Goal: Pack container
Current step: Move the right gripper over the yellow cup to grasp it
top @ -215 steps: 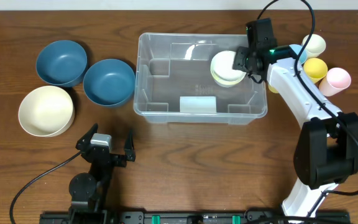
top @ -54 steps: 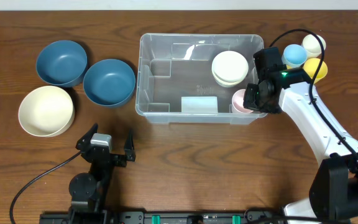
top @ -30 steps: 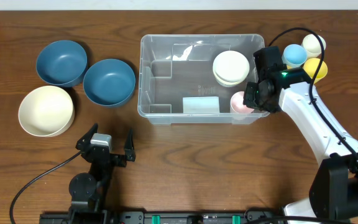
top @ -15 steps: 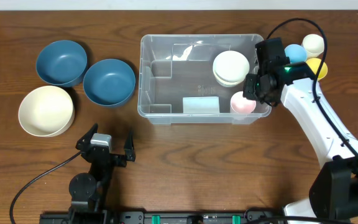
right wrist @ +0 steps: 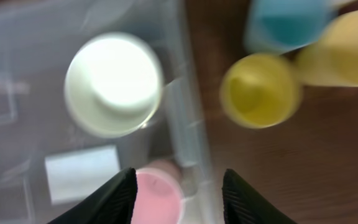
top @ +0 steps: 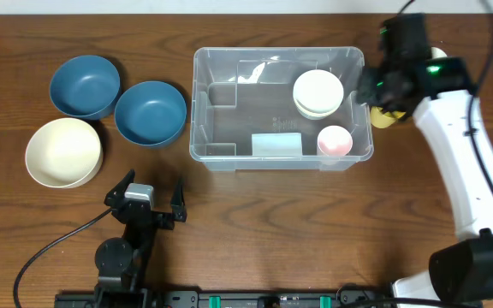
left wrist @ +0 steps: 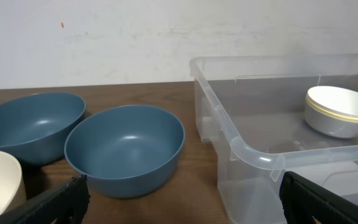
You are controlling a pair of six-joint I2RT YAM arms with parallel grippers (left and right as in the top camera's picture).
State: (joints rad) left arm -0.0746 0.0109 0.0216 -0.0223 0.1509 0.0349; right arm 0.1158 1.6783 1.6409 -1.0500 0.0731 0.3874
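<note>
The robot should move its right gripper away from the container next, then turn it and lower it onto the outer yellow cup's rim, away from the blue cup.
The clear container (top: 229,85) stands mid-table and holds a stack of cream bowls (top: 317,92) and a pink cup (top: 335,139) upright in its front right corner. My right gripper (top: 377,88) is open and empty, raised above the container's right rim. In the right wrist view the gripper (right wrist: 185,199) has the pink cup (right wrist: 160,199) and the container rim (right wrist: 188,143) below it, and the cream bowls (right wrist: 114,84) to the left. My left gripper (top: 148,201) is open and empty near the front edge. In the left wrist view the gripper (left wrist: 185,205) faces the container (left wrist: 260,155).
Two blue bowls (top: 150,113) (top: 85,85) and a cream bowl (top: 63,152) sit left of the container. A yellow cup (right wrist: 260,90), a blue cup (right wrist: 284,22) and a pale yellow cup (right wrist: 347,46) stand right of the container. The right arm partly hides them in the overhead view.
My right gripper let go of the pink cup in the container's front right corner, then rose and moved back and right. The left arm has not moved.
</note>
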